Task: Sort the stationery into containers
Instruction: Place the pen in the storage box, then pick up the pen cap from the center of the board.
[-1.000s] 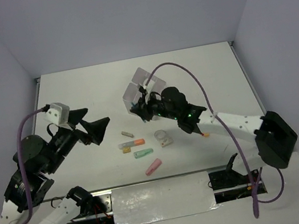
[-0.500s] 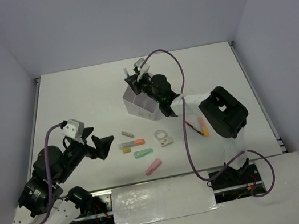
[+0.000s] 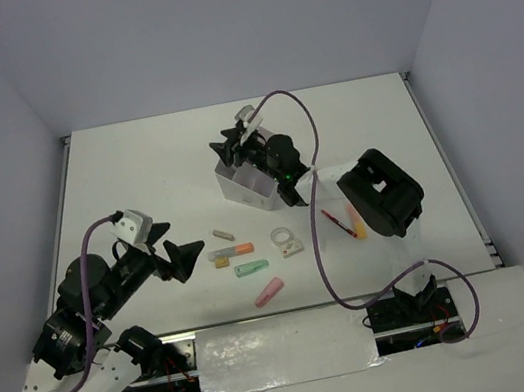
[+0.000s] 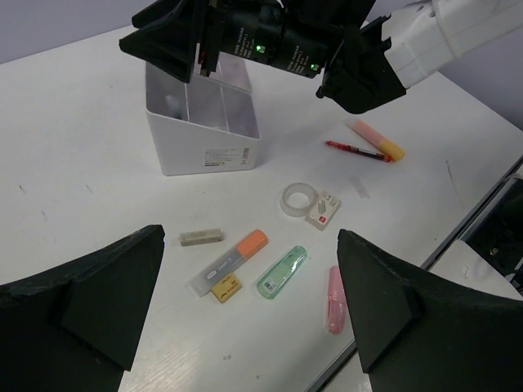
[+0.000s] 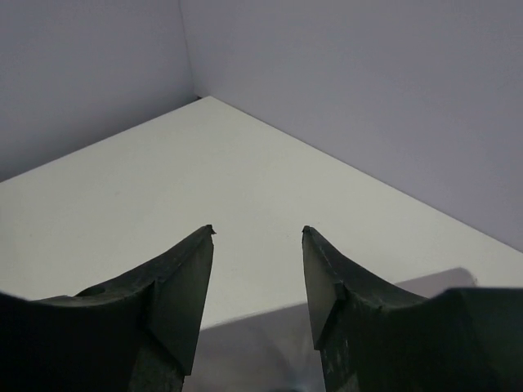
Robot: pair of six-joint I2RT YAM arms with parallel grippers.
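Note:
I will next move my left gripper past the white eraser and lower it around the clear plastic tube, because that tube is below it and to its right in the top view.
The white divided box stands at mid-table and also shows in the left wrist view. My right gripper is open and empty over its far edge; its fingers frame part of the box and bare table. Loose on the table lie a grey eraser, an orange marker, a yellow eraser, a green marker, a pink marker, a tape roll, a white eraser, a red pen and a pink-orange marker. My left gripper is open and empty, raised left of the items.
The right arm's elbow hangs above the red pen and the pink-orange marker. A purple cable loops beside them. The table's near edge runs just below the pink marker.
The box still stands flat, as it did a second ago. The right gripper has moved to the box's far side. The left arm came down lower.

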